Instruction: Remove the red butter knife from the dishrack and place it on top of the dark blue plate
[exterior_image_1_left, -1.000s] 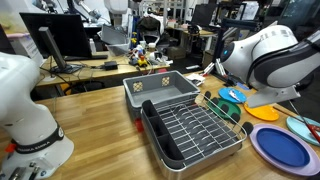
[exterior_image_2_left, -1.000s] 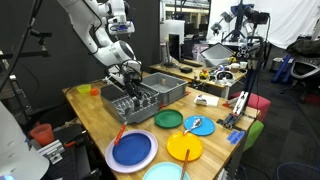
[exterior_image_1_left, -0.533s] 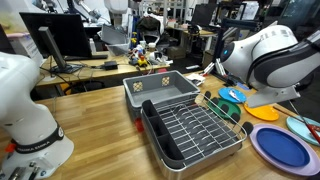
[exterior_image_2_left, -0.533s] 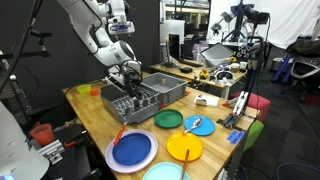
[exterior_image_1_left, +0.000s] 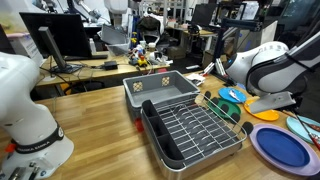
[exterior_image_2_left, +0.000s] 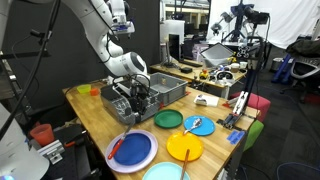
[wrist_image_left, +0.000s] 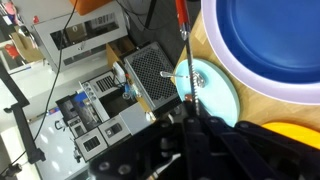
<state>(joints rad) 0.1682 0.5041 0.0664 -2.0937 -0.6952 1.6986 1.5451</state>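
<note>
The red butter knife (wrist_image_left: 181, 18) hangs only at the plate's rim. My gripper will next go down over the dark blue plate and release the knife across the plate's blue middle (wrist_image_left: 285, 32).
My gripper (wrist_image_left: 190, 116) is shut on the red butter knife (wrist_image_left: 181, 18). The knife sticks out from between the fingertips as a thin edge-on line that widens to red at its far end. That red end (exterior_image_2_left: 117, 148) hangs at the left rim of the dark blue plate (exterior_image_2_left: 135, 153) (wrist_image_left: 265, 40), low over the table. In an exterior view the gripper (exterior_image_2_left: 138, 100) hangs in front of the silver wire dishrack (exterior_image_2_left: 125, 105) (exterior_image_1_left: 195, 135). The plate (exterior_image_1_left: 280, 148) lies right of the rack; there the arm's white body (exterior_image_1_left: 268, 65) hides the gripper.
A grey plastic tub (exterior_image_1_left: 160, 90) (exterior_image_2_left: 162, 90) stands behind the rack. A pale blue plate (wrist_image_left: 212, 85) (exterior_image_2_left: 165, 172), a yellow plate (exterior_image_2_left: 185, 150) (exterior_image_1_left: 262, 112) and a teal plate (exterior_image_2_left: 168, 118) (exterior_image_1_left: 232, 95) lie around the dark blue one. A red cup (exterior_image_2_left: 42, 133) stands at the table's corner.
The arm has come down toward the plates, carrying the knife. The knife's red end moved from beside the dark blue plate to over its rim.
</note>
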